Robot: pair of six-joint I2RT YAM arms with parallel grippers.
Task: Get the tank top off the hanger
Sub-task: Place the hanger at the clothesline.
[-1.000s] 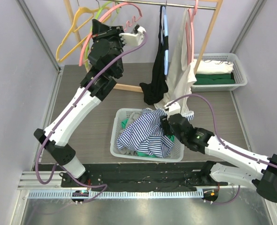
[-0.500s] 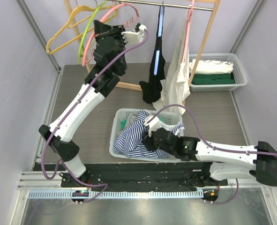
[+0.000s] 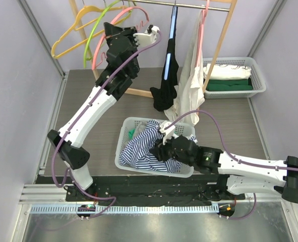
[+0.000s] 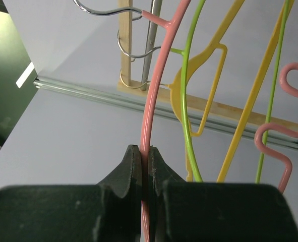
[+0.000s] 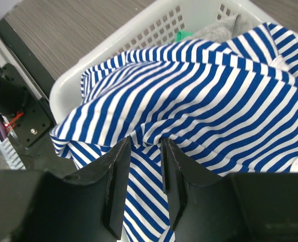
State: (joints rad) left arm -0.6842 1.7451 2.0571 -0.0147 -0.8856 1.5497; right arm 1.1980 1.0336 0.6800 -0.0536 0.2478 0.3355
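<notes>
The left gripper shifts slightly toward the black garment and opens next, as the pink hanger (image 4: 145, 153) is bare and the tank top lies in the basket.
The blue-and-white striped tank top (image 3: 138, 146) lies crumpled in the white basket (image 3: 122, 146), off any hanger, and it fills the right wrist view (image 5: 214, 91). My right gripper (image 5: 145, 141) presses down into it. The jaws stand partly apart with striped cloth lying between them and creases gathering at the fingertips (image 5: 123, 146). From above, that gripper (image 3: 159, 150) is over the middle of the basket. My left gripper (image 4: 146, 151) is shut on the bare pink hanger (image 4: 159, 75), held high near the rail (image 3: 99, 50).
Yellow (image 3: 70, 35) and green (image 3: 91, 43) empty hangers hang beside the pink one. A black garment (image 3: 165, 85) and a white garment (image 3: 189, 85) hang from the rail. A second basket (image 3: 257, 75) at the far right holds folded white and green clothes.
My right gripper has moved left across the basket onto the striped cloth, and its jaws have narrowed. The left arm has shifted the pink hanger slightly, and the neighbouring hangers have swung.
</notes>
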